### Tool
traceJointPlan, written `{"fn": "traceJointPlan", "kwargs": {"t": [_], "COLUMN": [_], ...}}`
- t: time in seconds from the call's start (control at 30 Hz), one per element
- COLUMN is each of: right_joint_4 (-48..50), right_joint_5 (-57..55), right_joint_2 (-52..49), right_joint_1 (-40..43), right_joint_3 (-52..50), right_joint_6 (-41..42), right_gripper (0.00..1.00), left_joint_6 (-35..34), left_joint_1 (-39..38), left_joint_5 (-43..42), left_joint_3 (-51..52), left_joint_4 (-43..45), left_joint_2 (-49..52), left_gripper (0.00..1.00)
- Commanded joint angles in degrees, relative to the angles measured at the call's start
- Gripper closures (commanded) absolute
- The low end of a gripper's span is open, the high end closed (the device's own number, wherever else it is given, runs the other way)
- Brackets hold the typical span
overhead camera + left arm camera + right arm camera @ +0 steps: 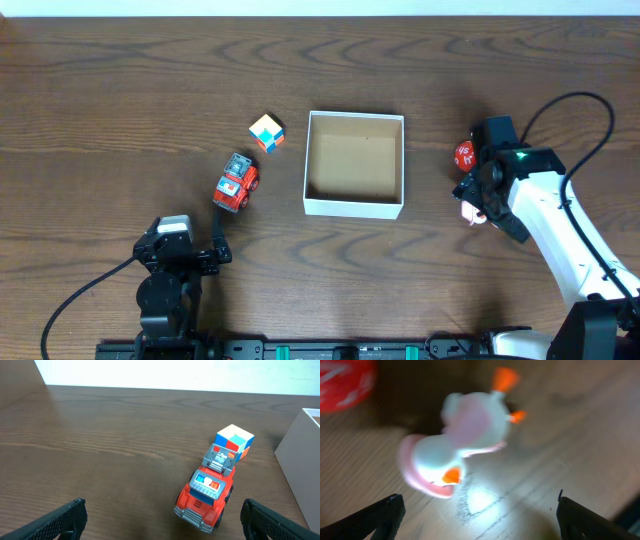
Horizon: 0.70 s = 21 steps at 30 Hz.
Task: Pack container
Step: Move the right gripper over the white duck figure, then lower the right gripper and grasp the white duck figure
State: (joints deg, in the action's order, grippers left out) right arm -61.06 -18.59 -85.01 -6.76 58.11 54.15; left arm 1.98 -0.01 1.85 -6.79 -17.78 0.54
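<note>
The white body of the duck toy is below my right gripper, which comes down onto it next, because the open fingers already span the toy's width.
The container (354,206), a shallow white-walled square box with a tan floor, sits mid-table and holds nothing; its wall shows in the left wrist view (300,465). A red toy truck (235,183) and a coloured cube (266,132) lie left of it; both show in the left wrist view, truck (206,494), cube (235,442). My left gripper (162,520) is open, just short of the truck. My right gripper (479,517) is open above a white and pink duck toy (457,445), mostly hidden under the wrist overhead (470,211). A red ball (465,155) lies beside it (342,382).
The wooden table's far edge runs along the top of the overhead view. Black cables trail from both arms, the left arm's (85,295) and the right arm's (560,105).
</note>
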Motion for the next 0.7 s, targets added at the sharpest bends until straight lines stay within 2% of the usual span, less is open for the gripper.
{"fn": "traceJointPlan", "kwargs": {"t": [0.0,0.1,0.67], "right_joint_4": [-1.75,-0.57,14.4], "right_joint_5": [-8.0,-9.09,-12.94], "right_joint_2": [0.9,0.81,0.72], "right_joint_1": [0.52,0.9,2.89], "right_joint_3": [-0.55,-1.53,-11.91], "right_joint_6": [21.14,23.82,23.8], "right_gripper": [0.01,0.01,0.01], "left_joint_6": [0.81,0.81,0.81], "left_joint_1": [0.31,0.33,0.33], "left_joint_5": [-0.35,-0.35,-0.35], "left_joint_3": [1.03,1.03,1.03], "left_joint_4": [-1.2,-1.2,-1.2], "left_joint_2": [-0.31,-0.31,-0.31], "left_gripper": [0.02,0.02,0.02]}}
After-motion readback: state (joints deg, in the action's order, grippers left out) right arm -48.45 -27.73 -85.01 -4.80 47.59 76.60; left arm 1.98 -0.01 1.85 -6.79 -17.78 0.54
